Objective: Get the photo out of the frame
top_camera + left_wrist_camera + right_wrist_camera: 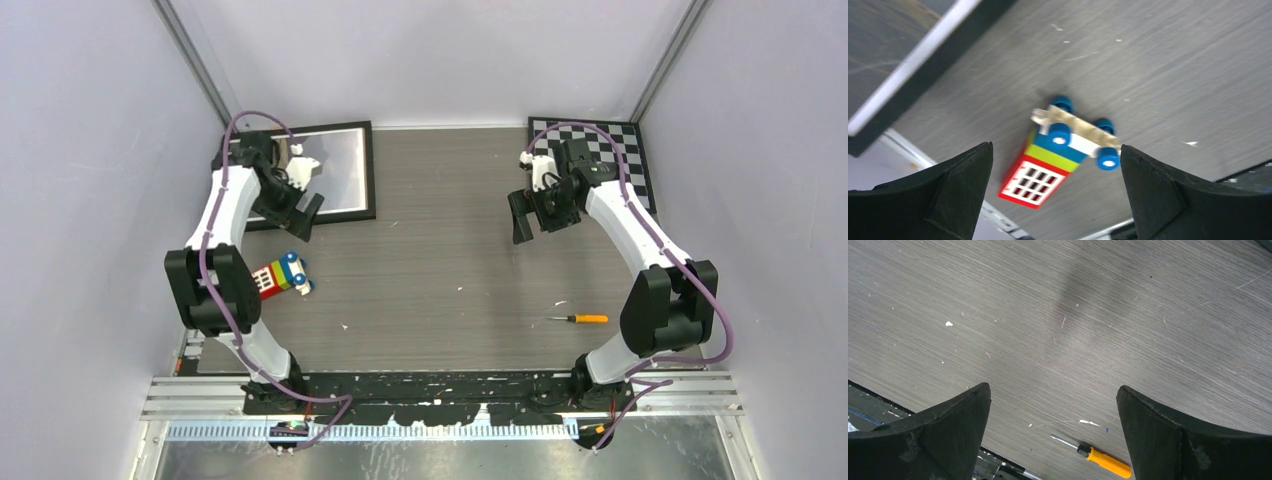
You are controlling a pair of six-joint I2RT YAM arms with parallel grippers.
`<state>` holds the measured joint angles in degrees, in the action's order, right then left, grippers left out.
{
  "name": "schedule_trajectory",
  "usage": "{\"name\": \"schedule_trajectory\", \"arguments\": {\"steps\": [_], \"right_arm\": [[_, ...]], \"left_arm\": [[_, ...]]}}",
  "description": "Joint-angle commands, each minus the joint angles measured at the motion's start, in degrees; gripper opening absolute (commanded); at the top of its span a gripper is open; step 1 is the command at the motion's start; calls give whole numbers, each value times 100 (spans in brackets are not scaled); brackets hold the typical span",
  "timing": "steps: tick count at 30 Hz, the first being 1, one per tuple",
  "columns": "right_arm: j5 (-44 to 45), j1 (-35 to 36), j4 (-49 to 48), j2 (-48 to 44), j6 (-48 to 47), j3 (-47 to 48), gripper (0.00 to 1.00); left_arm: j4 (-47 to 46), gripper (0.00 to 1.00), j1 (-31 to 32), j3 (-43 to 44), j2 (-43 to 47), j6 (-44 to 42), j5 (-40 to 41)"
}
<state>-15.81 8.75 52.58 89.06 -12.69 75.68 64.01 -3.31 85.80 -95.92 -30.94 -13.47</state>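
The frame's near rim is a narrow bar that fits between the open fingers, so the left gripper should next go down around it, toward the left in the wrist view.
The black picture frame lies face up at the table's far left, glossy front reflecting light; the left arm covers its left part. A corner of the frame shows in the left wrist view, with the photo's white border and dark print behind the glass. My left gripper is open and empty, held above the table just off the frame's near edge. My right gripper is open and empty above the bare table at the right, far from the frame.
A toy block truck with blue wheels lies near the left arm, also in the left wrist view. An orange-handled screwdriver lies at the near right, also in the right wrist view. A black-and-white checkered board lies at the far right.
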Motion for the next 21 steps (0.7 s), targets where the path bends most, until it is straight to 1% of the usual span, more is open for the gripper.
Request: {"name": "schedule_trajectory", "arguments": {"steps": [1, 4, 7, 10, 12, 15, 17, 21], "right_arm": [[-124, -25, 194, -207, -87, 71, 100], [-103, -23, 296, -271, -86, 35, 100], [-89, -28, 444, -301, -138, 54, 100], [-73, -60, 584, -320, -182, 59, 100], [-99, -136, 603, -350, -178, 17, 99], [-132, -201, 666, -378, -201, -30, 100], [-128, -222, 717, -367, -221, -28, 100], [-133, -279, 733, -347, -205, 0, 100]], "left_arm": [[-194, 100, -311, 488, -406, -1305, 53], [-495, 98, -318, 603, -747, -2034, 321], [-1008, 97, -421, 677, -1138, -2487, 488], [-989, 93, -543, 979, -1601, -2934, 300], [-1111, 93, -593, 1086, -1802, -3084, 154], [-1363, 90, -614, 1114, -2028, -3341, -3], [-1284, 89, -613, 1102, -2161, -3706, -88], [-1268, 85, -604, 1117, -2440, -3884, -82]]}}
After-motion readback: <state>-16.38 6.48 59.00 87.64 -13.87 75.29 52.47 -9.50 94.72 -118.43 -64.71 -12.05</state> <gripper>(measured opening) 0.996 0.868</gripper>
